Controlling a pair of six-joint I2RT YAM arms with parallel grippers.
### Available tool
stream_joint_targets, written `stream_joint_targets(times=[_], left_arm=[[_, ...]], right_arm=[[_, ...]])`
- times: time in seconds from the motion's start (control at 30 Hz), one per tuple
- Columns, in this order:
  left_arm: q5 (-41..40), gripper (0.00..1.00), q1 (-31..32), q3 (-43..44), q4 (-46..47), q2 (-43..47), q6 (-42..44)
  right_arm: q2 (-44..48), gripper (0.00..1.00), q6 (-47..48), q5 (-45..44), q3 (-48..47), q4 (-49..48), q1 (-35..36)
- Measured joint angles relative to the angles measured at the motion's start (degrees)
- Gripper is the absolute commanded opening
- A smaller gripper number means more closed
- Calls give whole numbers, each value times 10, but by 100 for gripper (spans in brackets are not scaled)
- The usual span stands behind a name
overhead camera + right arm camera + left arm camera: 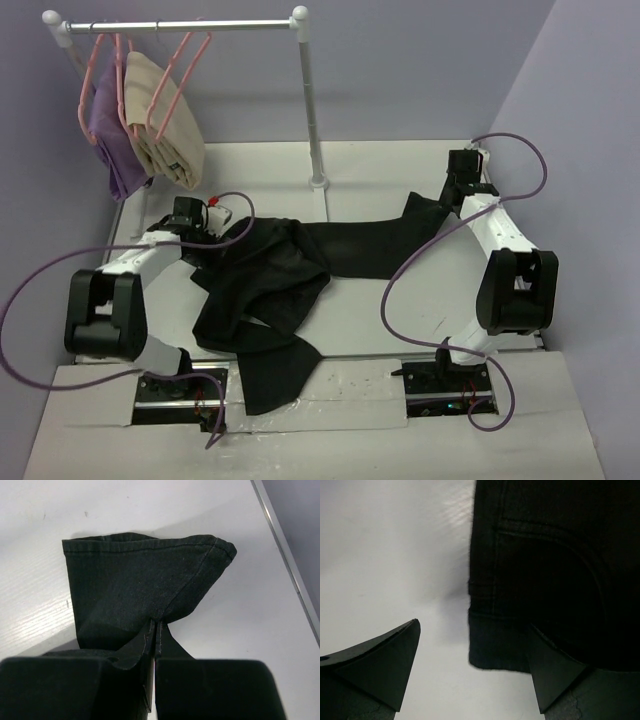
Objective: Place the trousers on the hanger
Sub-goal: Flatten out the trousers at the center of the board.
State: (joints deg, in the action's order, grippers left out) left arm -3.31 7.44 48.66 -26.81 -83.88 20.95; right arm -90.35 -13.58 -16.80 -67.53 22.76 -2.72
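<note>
I need to lower my left gripper onto the trousers' corner [492, 642] next and close its fingers there, since the cloth's edge is already between them, with bare table beside it.
The black trousers [300, 255] lie crumpled across the table, with one leg hanging over the front edge. My left gripper [222, 238] is at their left end. In the left wrist view my left gripper [474, 626] is open around a corner of the trousers [545, 570], the right finger lying against the cloth and the left finger over bare table. My right gripper [440, 205] is shut on the end of the other leg. The right wrist view shows my right gripper [156, 624] pinching the trousers [135, 580] just behind the hem. An empty pink hanger [183, 80] hangs on the rail at the back left.
A white rail [180, 25] on a post [310, 100] stands at the back. A purple garment [110, 130] and a beige garment [165, 120] hang from it on pink hangers. Purple cables loop beside both arms. Lilac walls close in the left and right sides.
</note>
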Motion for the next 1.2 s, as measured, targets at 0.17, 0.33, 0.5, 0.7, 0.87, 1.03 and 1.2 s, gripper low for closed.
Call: stream_joint_targets(times=[0.17,0.33,0.5,0.7,0.87,1.03,1.2], left_arm=[[13,73,-1,5,12,-57,1],[16,0,3,10,31,-78,5],[-77,0,-12,6,100,-91,32],[-160,0,-95,11,139,-75,70],[-160,0,-129,22,140,4,101],[-159,0,-132,23,123,95,124],[-159,0,-137,23,91,147,140]], right_arm=[[0,0,6,-8,0,0,7],[0,0,9,-18,0,0,7],[1,0,13,-42,-18,17,7],[47,0,19,-62,-58,33,12],[108,0,19,-54,-61,39,22],[137,0,19,-63,-61,44,22],[170,0,19,-63,-61,64,22]])
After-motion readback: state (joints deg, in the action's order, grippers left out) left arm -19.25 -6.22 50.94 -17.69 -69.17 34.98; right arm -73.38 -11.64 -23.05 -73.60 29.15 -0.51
